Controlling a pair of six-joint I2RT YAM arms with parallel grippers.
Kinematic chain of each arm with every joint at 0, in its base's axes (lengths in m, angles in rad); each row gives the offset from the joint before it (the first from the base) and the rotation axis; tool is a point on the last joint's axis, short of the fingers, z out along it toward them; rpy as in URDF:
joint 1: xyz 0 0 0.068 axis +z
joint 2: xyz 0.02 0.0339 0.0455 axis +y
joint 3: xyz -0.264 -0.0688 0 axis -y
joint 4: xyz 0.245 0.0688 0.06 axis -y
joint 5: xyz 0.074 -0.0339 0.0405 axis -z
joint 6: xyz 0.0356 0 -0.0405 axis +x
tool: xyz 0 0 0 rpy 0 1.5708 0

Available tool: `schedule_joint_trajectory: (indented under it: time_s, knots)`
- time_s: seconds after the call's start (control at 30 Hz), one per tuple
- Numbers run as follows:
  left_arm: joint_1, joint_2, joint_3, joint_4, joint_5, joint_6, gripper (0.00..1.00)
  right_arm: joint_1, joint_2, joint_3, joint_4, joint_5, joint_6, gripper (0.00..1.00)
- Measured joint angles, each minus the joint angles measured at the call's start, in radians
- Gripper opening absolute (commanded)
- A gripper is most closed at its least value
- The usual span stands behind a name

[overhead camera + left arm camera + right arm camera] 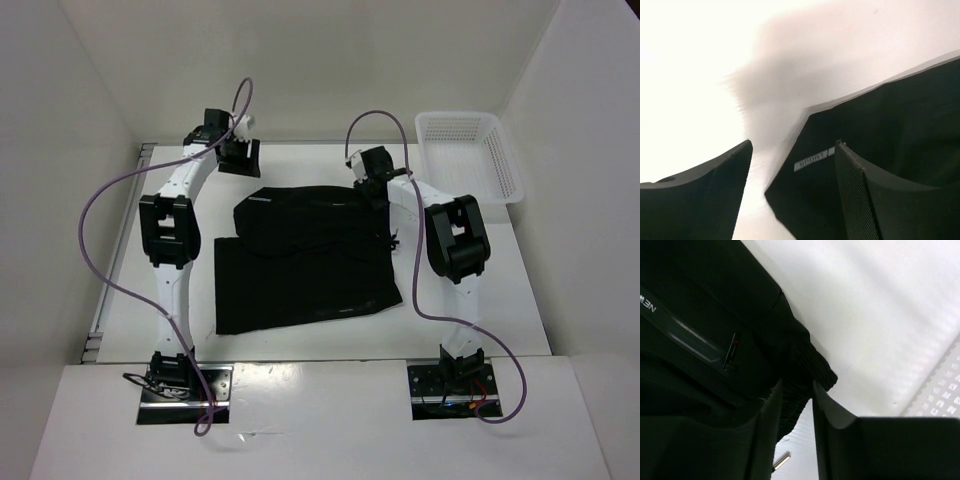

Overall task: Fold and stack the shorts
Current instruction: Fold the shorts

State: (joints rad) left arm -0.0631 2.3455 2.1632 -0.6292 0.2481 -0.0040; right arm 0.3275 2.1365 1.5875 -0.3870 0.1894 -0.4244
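The shorts' grey-labelled corner (257,197) (811,159) is below and back from the gripper's fingers, so my left gripper should lower onto it next, back and to the right in the top view.
Black shorts (300,275) lie spread flat on the white table (470,290). A second, folded layer of black cloth (310,212) rests across their far part. My left gripper (238,155) hovers at the far left corner of that cloth. In the left wrist view it (794,142) is open, with a shorts corner (900,125) and its grey label (813,159) below the gap, nothing held. My right gripper (375,178) is at the far right corner. There its jaws (797,384) stand partly apart, with the ribbed waistband (805,365) reaching in between the fingertips.
A white plastic mesh basket (470,150) stands at the back right corner, just right of my right arm; its wall (942,390) shows in the right wrist view. White walls enclose the table on three sides. Purple cables loop off both arms.
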Motion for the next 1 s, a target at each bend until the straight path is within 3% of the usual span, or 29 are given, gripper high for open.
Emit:
schedule_joint_trajectory:
  time_s: [0.17,0.3,0.5,0.53,0.63,0.7,0.77,0.93,1.0]
  knots:
    - [-0.011,0.135,0.032,-0.057,0.018,0.002,0.74,0.000,0.025,0.051,-0.019,-0.038,0.009,0.53]
    - [-0.026,0.144,0.066,-0.069,0.049,0.001,0.72,0.000,0.050,0.075,-0.024,-0.058,0.013,0.59]
    - [-0.066,0.158,0.057,-0.097,0.065,0.002,0.35,0.000,0.080,0.097,-0.025,-0.072,0.007,0.62]
    - [-0.073,0.158,0.055,-0.100,0.067,0.002,0.21,0.000,0.082,0.101,-0.025,-0.072,0.006,0.63]
    - [-0.089,0.155,0.033,-0.099,0.085,-0.001,0.00,0.000,0.084,0.102,-0.023,-0.063,-0.001,0.68]
    - [-0.097,0.139,0.003,-0.089,0.093,-0.003,0.00,0.000,0.084,0.101,-0.017,-0.050,-0.006,0.72]
    - [-0.100,0.124,-0.025,-0.084,0.100,-0.003,0.00,0.001,0.083,0.097,-0.008,-0.032,-0.015,0.83]
    - [-0.104,0.093,-0.071,-0.078,0.087,-0.003,0.00,0.001,0.076,0.084,0.019,-0.012,-0.040,0.83]
    - [-0.104,0.085,-0.077,-0.075,0.066,-0.002,0.00,0.001,0.076,0.084,0.015,-0.029,-0.054,0.64]
